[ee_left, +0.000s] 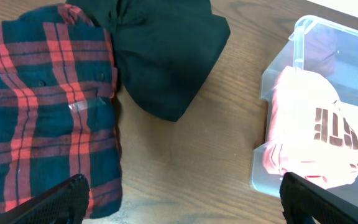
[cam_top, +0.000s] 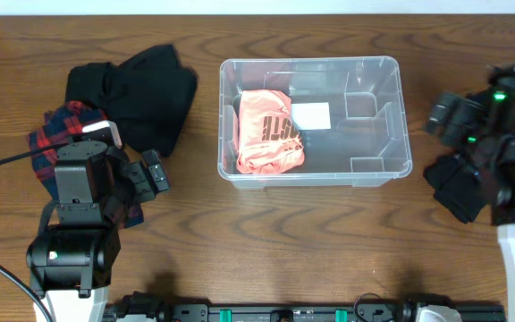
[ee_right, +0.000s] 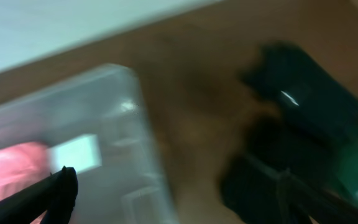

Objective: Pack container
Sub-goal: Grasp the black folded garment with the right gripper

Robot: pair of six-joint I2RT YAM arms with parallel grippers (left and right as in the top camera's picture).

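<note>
The unpacked black garment [cam_top: 460,190] [ee_right: 272,165] lies below my right gripper and to its right in the wrist view, so next my right gripper will move its open fingers that way and down.
The clear container [cam_top: 378,72] stands at the table's middle, with a white label [cam_top: 311,114] on its base. A folded pink shirt [cam_top: 269,131] lies in its left half. The container's corner also shows in the left wrist view [ee_left: 278,81] and, blurred, in the right wrist view [ee_right: 114,124]. My left gripper [cam_top: 150,174] is open and empty over bare table [ee_left: 185,205], between a plaid shirt [ee_left: 48,106] and the container. My right gripper [cam_top: 457,190] is to the container's right, open and empty [ee_right: 185,205].
A black garment [cam_top: 146,89] lies left of the container, with the red-and-navy plaid shirt [cam_top: 56,134] beside it. The right wrist view is motion-blurred; dark shapes [ee_right: 303,124] fill its right side. A white wall lies beyond the table's far edge.
</note>
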